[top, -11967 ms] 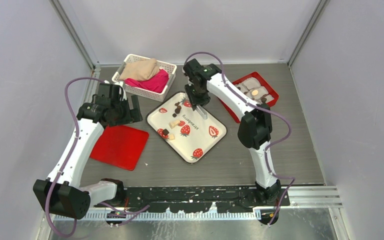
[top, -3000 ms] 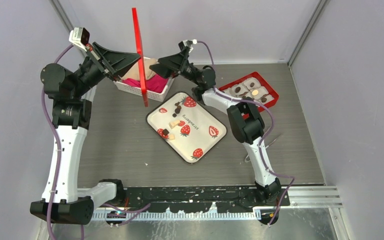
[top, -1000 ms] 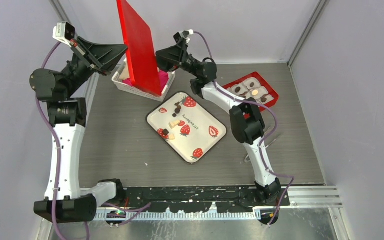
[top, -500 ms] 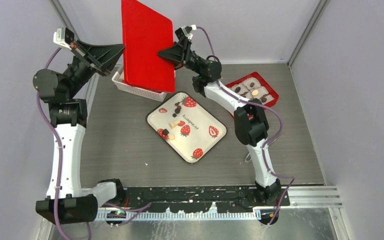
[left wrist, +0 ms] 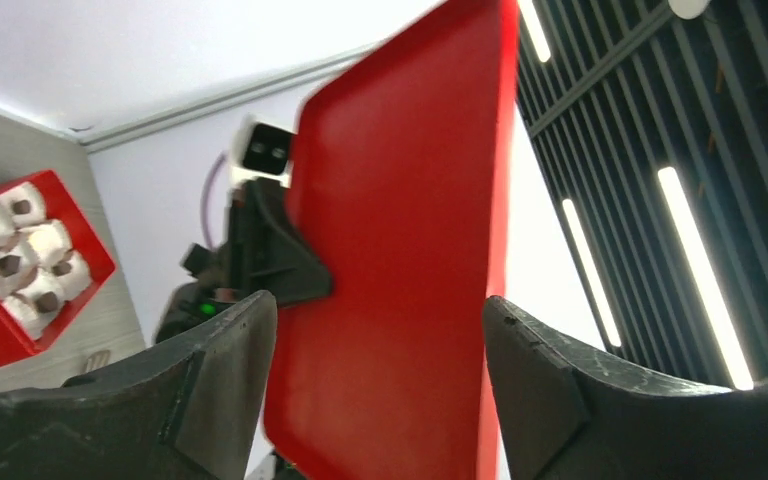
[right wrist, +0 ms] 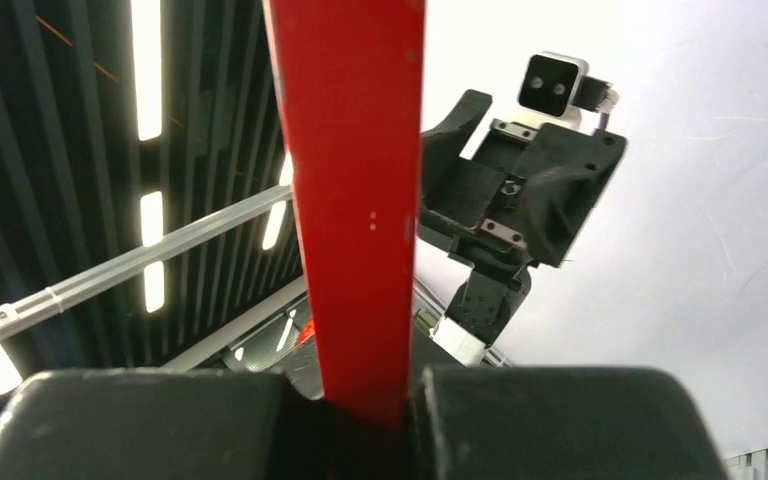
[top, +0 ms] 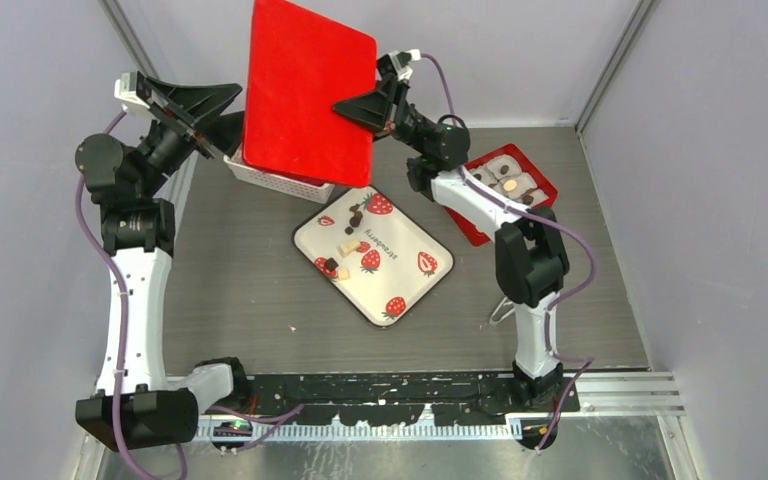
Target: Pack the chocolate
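The robot's right gripper will next lower the lid to the right in the top view onto the red box [top: 545, 185] and let go of it, because the chocolate cups are uncovered.
A flat red lid [top: 305, 95] hangs high over the back of the table. My right gripper [top: 352, 108] is shut on its right edge; in the right wrist view the lid [right wrist: 355, 180] stands edge-on, pinched between the jaws [right wrist: 360, 400]. At the lid's left edge my left gripper [top: 237, 105] is open, and its wrist view shows the lid [left wrist: 400, 250] beyond the spread fingers [left wrist: 380, 330], not touching them. Dark chocolate lumps [top: 355, 215] lie on the strawberry-print tray [top: 430, 285]. More chocolate [top: 505, 170] sits in white paper cups in the red box [top: 545, 185].
A white basket [top: 280, 182] of cloth stands at the back left, mostly hidden behind the lid. Grey enclosure walls close in the table on three sides. Pale candy pieces [top: 347, 247] also lie on the tray.
The left gripper has opened and let go of the lid. The right gripper has shut on the lid's right edge, and the lid has shifted right and tilted.
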Robot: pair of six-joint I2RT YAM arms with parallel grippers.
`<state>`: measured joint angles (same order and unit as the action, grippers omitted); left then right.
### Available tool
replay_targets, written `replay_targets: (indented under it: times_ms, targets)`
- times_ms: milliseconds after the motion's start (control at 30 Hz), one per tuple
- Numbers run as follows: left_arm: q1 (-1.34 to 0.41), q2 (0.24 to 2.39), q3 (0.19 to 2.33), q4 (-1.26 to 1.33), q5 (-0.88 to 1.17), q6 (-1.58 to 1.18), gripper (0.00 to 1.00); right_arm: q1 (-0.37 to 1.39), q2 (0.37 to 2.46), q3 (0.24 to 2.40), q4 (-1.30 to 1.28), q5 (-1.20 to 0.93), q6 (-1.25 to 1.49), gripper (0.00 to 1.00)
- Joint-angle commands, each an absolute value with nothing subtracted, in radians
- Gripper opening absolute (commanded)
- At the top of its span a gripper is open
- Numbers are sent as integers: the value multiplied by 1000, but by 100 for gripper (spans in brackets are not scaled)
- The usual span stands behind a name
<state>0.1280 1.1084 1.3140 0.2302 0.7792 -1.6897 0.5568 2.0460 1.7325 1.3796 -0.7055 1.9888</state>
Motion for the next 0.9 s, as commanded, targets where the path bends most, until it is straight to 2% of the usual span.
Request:
replay_targets:
  times_ms: [0, 100, 200, 400, 533, 733, 867]
  targets:
    - [147, 1084, 1299, 172, 787, -1631, 79, 458, 1878, 1605, 1431, -618, 1943, 1]
    - [154, 1079, 1283, 127, 786, -1608, 84, 347, 1799, 1475, 1394, -585, 1908, 1]
    - [156, 1078, 1293, 15, 781, -1538, 85, 220, 1704, 1330, 1246, -595, 1817, 1]
    - [123, 1146, 1463, -494, 652, -1153, 85, 43, 1547, 1141, 630, -567, 1452, 1]
    - [-20, 1311, 1612, -758, 480, -872, 85, -10, 1574, 1155, 353, -511, 1352, 1]
    - [-287, 1633, 1876, -893, 305, -608, 84, -52, 1597, 1206, 65, -325, 1146, 1]
    - [-376, 1817, 2015, -842, 334, -584, 84, -67, 1612, 1227, 8, -218, 1080, 1]
